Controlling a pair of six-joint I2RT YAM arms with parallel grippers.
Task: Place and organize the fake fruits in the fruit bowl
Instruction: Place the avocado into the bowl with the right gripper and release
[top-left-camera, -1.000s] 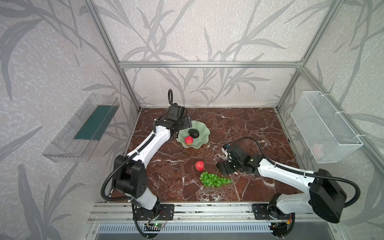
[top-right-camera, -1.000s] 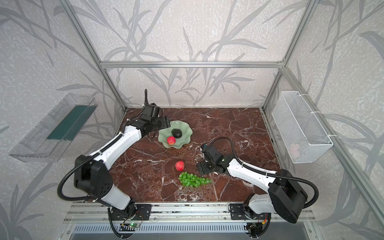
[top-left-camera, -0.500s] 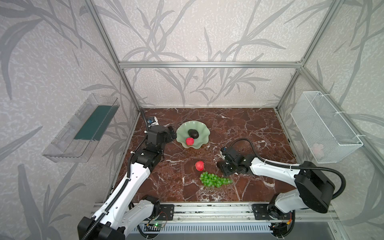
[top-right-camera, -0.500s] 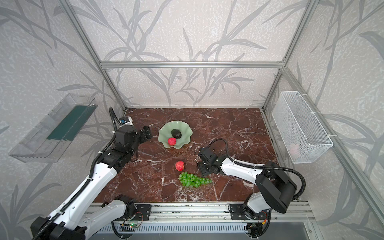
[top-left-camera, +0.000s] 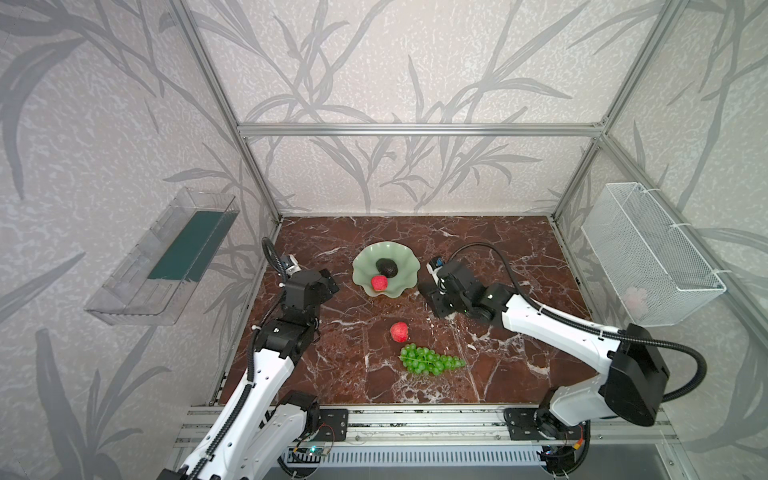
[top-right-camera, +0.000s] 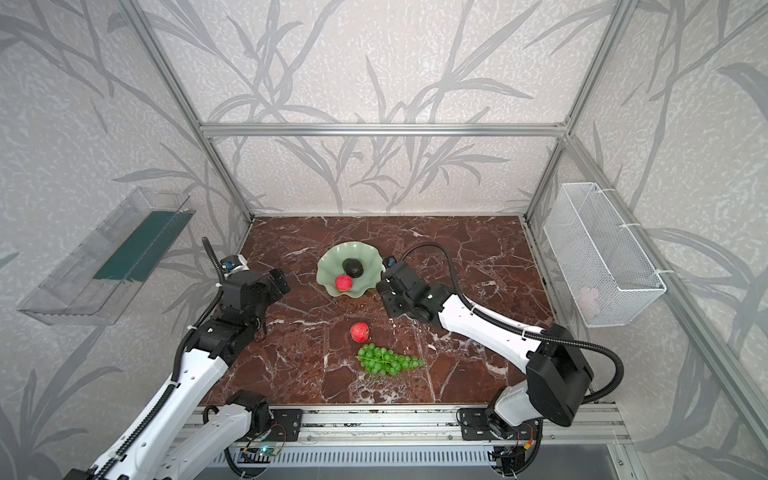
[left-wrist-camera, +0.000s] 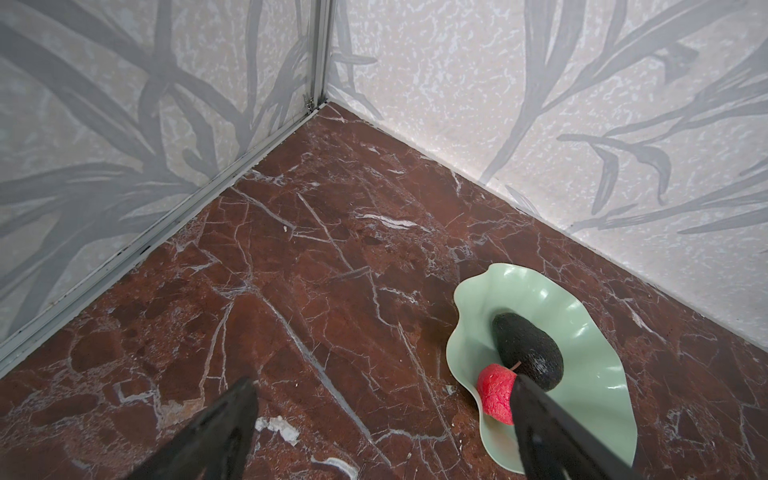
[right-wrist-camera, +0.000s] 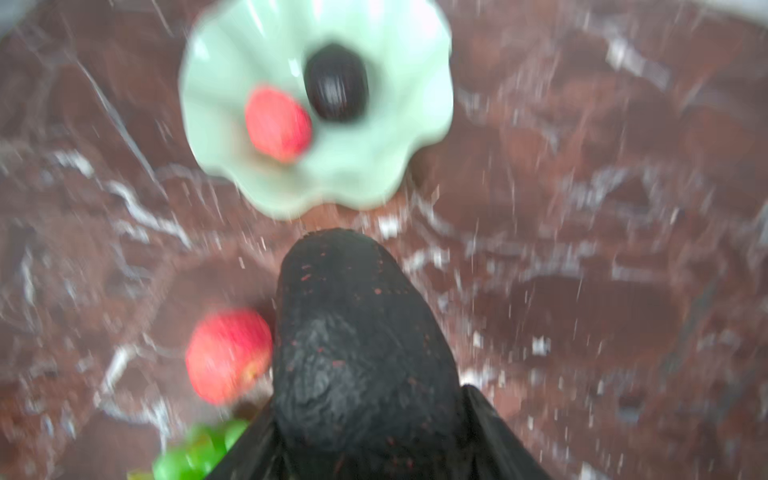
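The bare near side of the bowl is outward and below the robot's right gripper, so the gripper will next move outward and down over that spot to release the second avocado.
The pale green fruit bowl (top-left-camera: 362, 266) (top-right-camera: 327, 266) stands mid-table and holds a dark avocado (top-left-camera: 387, 268) (left-wrist-camera: 528, 349) and a red fruit (top-left-camera: 379, 283) (left-wrist-camera: 494, 392). Another red fruit (top-left-camera: 399, 332) (right-wrist-camera: 228, 355) and the green grapes (top-left-camera: 430, 361) (top-right-camera: 388, 360) lie on the marble nearer the front. My right gripper (top-left-camera: 434, 297) (right-wrist-camera: 368, 419) hangs just right of the bowl, shut on a second avocado (right-wrist-camera: 357, 332), which its body hides in both top views. My left gripper (top-left-camera: 328, 282) (left-wrist-camera: 382, 424) is open and empty, left of the bowl.
A clear plastic tray (top-left-camera: 166, 257) hangs on the left wall. A white wire basket (top-left-camera: 648, 253) hangs on the right wall. Aluminium frame posts and the patterned walls close in the marble table (top-left-camera: 498, 249) on three sides.
My left gripper drew back from the bowl towards the left edge and opened wider. My right gripper shut on the avocado and carried it from near the grapes towards the bowl.
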